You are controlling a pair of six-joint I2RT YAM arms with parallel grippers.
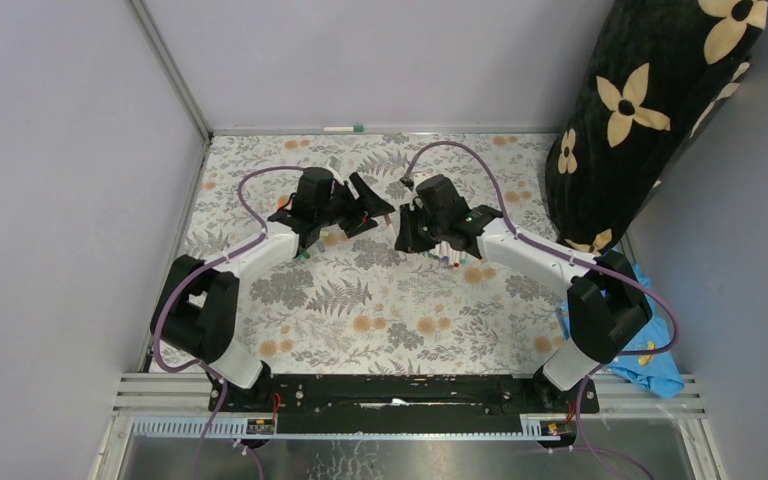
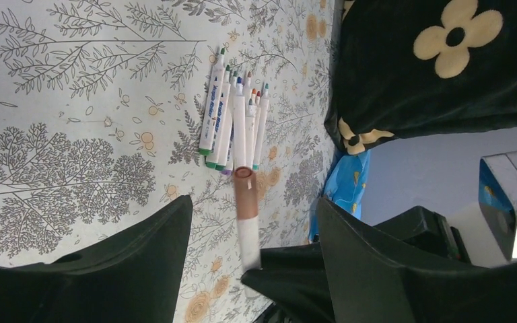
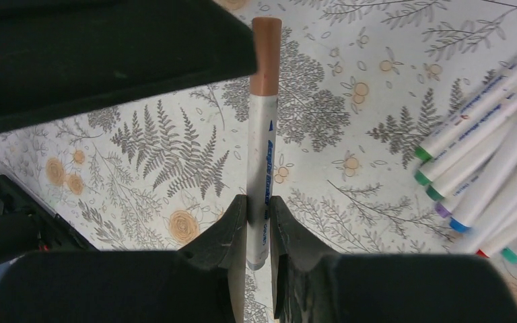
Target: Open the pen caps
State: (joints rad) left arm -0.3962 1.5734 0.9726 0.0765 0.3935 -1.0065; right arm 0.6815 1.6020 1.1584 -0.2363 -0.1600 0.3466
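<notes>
The left gripper moves down slightly and closes its two fingers around the brown-orange cap (image 1: 388,219) (image 2: 245,195) next, since that cap already stands between its open fingers.
My right gripper (image 3: 259,214) is shut on the barrel of a white marker pen (image 3: 262,155) and holds it above the table, its brown-orange cap (image 3: 266,54) pointing at the left gripper. My left gripper (image 2: 254,202) is open, with the cap (image 2: 245,195) between its two fingers, touching neither. In the top view the two grippers, left (image 1: 375,207) and right (image 1: 406,230), meet at the table's middle. A pile of several uncapped pens (image 2: 232,118) lies on the cloth, showing green, blue, purple and red ends (image 3: 437,175).
A floral tablecloth (image 1: 360,300) covers the table. A black flowered cushion (image 1: 650,110) stands at the back right. A blue cloth (image 1: 650,355) lies at the right edge. One white pen with a green end (image 1: 343,129) lies along the back wall.
</notes>
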